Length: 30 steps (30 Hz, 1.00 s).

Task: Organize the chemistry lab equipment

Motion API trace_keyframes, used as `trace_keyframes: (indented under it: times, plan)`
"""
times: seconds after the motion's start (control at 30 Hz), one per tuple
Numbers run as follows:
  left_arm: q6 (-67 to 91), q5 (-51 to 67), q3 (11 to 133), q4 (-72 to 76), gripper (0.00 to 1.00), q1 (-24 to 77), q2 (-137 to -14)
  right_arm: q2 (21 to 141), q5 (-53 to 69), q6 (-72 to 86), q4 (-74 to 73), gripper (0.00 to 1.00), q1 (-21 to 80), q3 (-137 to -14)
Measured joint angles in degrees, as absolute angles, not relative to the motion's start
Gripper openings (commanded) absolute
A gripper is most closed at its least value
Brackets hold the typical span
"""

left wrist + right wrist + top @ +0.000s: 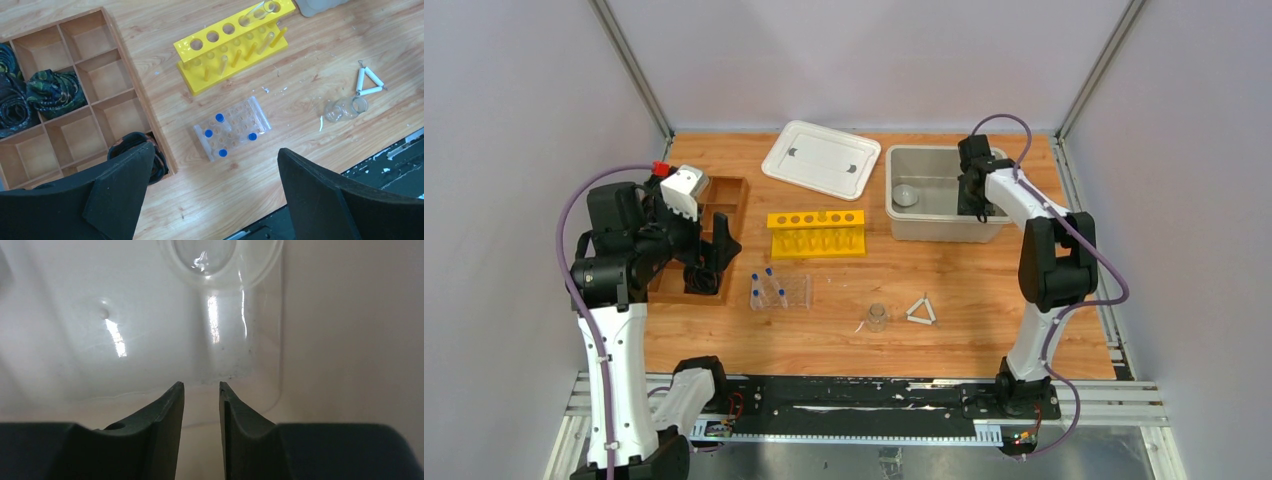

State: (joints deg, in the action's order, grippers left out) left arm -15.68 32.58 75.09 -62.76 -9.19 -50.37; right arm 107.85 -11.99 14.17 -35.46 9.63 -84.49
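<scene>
The triangle's corner beside the beaker lies back and to the left of my right gripper in the top view, so I will raise my right gripper from the bin [944, 228] and lower it onto that corner.
A clear plastic rack [780, 291] [232, 128] with several blue-capped tubes [219, 118] lies mid-table. A small glass beaker [877, 317] [345, 108] stands to its right, beside the white triangle [921, 312] [369, 82]. Another round clear glass piece [905, 195] [205, 255] rests inside the grey bin [944, 228]. My right gripper [972, 205] [201, 385] reaches down into that bin, jaws a narrow gap apart with nothing between them. My left gripper [709, 260] [215, 150] hangs wide open and unloaded above the table, near the rack.
A yellow test-tube rack [816, 232] [235, 45] holds one clear tube at its right end. The bin's white lid [821, 159] lies at the back. A wooden compartment tray [724, 200] [125, 75] at the left holds dark rolled items [52, 90].
</scene>
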Motion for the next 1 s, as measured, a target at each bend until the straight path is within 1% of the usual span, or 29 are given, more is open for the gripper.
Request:
trace_keyframes:
  times: [0.17, 0.27, 0.47, 0.63, 0.7, 0.8, 0.9, 1.0]
  plan:
    - [-15.73, 32.56, 75.09, -62.74, 1.0, -9.19, -50.3, 106.54, -12.08, 14.46, -35.46, 0.35, 10.13, -80.62]
    - [-15.75, 32.6, 75.09, -62.74, 1.0, -9.19, -50.19, 104.18, -12.29, 14.57, -35.62, 0.36, 10.5, -79.29]
    - [-15.86, 32.82, 74.19, -62.76, 1.0, -9.19, -48.99, 97.8, -15.86, 14.83, -36.01, 0.45, 12.69, -79.05]
    - [-15.88, 32.8, 74.13, -62.76, 1.0, -9.19, -48.93, 85.67, -19.46, 14.85, -35.68, 0.51, 21.45, -74.94]
    - [-15.88, 32.8, 74.13, -62.76, 1.0, -9.19, -49.01, 79.31, -19.44, 15.33, -35.4, 0.52, 26.44, -71.35]
    - [-15.92, 32.8, 74.13, -62.74, 1.0, -9.19, -49.21, 73.28, -18.52, 17.17, -35.24, 0.52, 31.24, -66.26]
    - [-15.92, 32.82, 74.13, -62.76, 1.0, -9.19, -49.41, 70.5, -17.65, 20.91, -35.51, 0.51, 36.29, -59.53]
    - [-15.92, 32.82, 74.13, -62.74, 1.0, -9.19, -49.63, 71.55, -15.75, 24.77, -35.99, 0.51, 40.86, -54.48]
